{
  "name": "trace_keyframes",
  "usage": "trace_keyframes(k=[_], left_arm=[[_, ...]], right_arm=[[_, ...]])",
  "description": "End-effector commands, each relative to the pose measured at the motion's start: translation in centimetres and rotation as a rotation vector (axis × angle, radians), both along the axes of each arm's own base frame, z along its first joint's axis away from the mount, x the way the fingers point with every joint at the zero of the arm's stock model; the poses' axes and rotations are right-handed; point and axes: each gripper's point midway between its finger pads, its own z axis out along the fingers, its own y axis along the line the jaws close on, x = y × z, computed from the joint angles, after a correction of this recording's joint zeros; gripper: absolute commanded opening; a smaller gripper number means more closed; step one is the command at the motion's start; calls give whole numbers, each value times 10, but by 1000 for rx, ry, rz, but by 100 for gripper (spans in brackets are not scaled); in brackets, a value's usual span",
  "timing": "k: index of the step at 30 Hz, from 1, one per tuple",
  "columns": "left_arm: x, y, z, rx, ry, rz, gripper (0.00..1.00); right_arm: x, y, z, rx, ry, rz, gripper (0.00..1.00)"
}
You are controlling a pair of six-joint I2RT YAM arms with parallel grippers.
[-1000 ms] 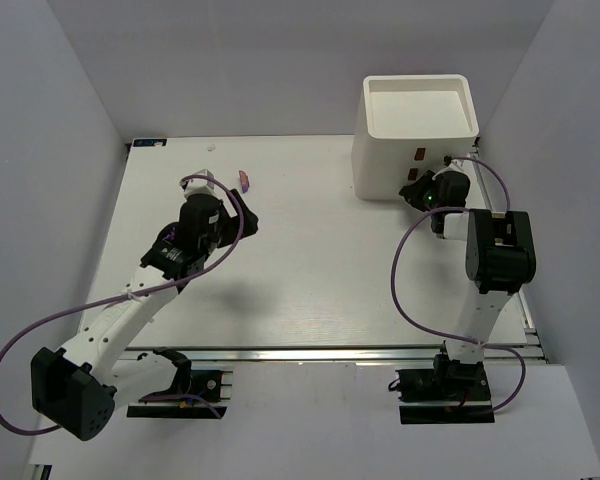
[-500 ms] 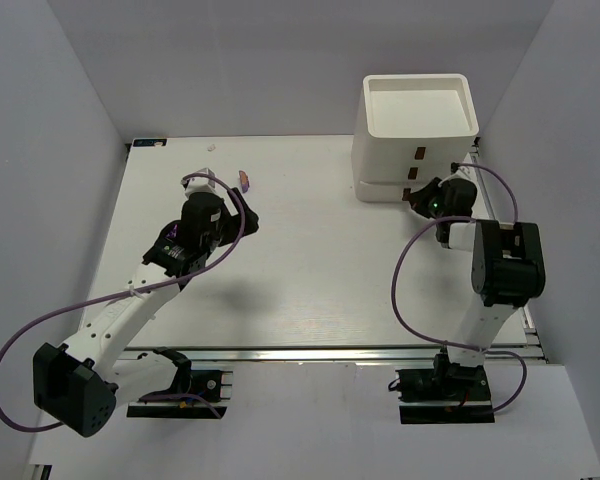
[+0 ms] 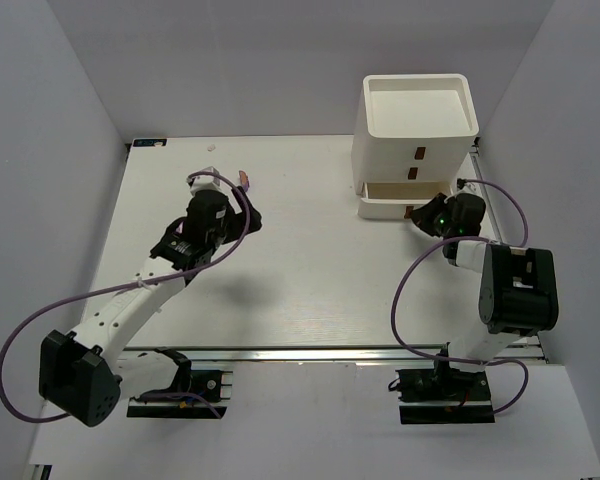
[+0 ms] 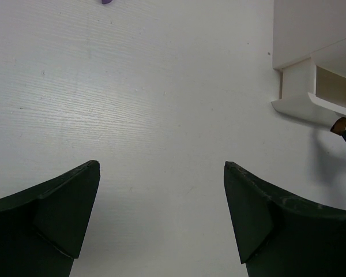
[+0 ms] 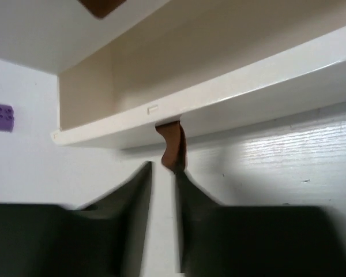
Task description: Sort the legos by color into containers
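My left gripper will move outward and down next, over the purple lego [image 4: 106,2]. The lego lies outward of and below my gripper, and only bare table shows between its fingers.
One purple lego [image 3: 245,180] lies at the back left of the table; it also shows as purple lego [image 5: 3,117] and at the very top edge as purple lego [image 4: 106,2]. My left gripper [image 3: 248,203] [image 4: 161,165] hovers just in front of it, wide open with only bare table between its fingers. The white containers [image 3: 416,130] stand at the back right, the bottom drawer [image 3: 400,205] [image 5: 219,86] pulled out. My right gripper [image 3: 417,212] [image 5: 163,170] is at that drawer's brown handle [image 5: 173,144], jaws a narrow gap apart, the handle's end against the right finger only.
The unit's open top tray [image 3: 420,100] is white inside. Two more brown handles [image 3: 417,153] sit on the drawers above. A small white scrap [image 3: 211,147] lies by the table's back edge. Grey walls close in on three sides.
The right gripper drew back toward me and the bottom drawer slid out with it; its jaws then parted slightly. The left gripper crept a little toward the purple lego.
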Motion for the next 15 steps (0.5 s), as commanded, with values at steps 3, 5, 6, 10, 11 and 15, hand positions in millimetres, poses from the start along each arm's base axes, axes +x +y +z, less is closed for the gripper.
trace_keyframes(k=[3, 5, 6, 10, 11, 15], left_arm=[[27, 0, -4, 18, -12, 31, 98], [41, 0, -5, 11, 2, 57, 98], [50, 3, -24, 32, 50, 77, 98], [88, 16, -52, 108, 165, 171, 98], [102, 19, -44, 124, 168, 184, 98], [145, 27, -78, 202, 229, 201, 95]], right_arm=[[-9, 16, 18, 10, -25, 113, 62], [-13, 20, 25, -13, -43, 163, 68], [-12, 22, 30, -22, -56, 184, 68], [-22, 25, 41, -92, -41, 284, 68], [-34, 29, 34, -87, 17, 321, 66], [-49, 29, 36, -134, 83, 396, 39]])
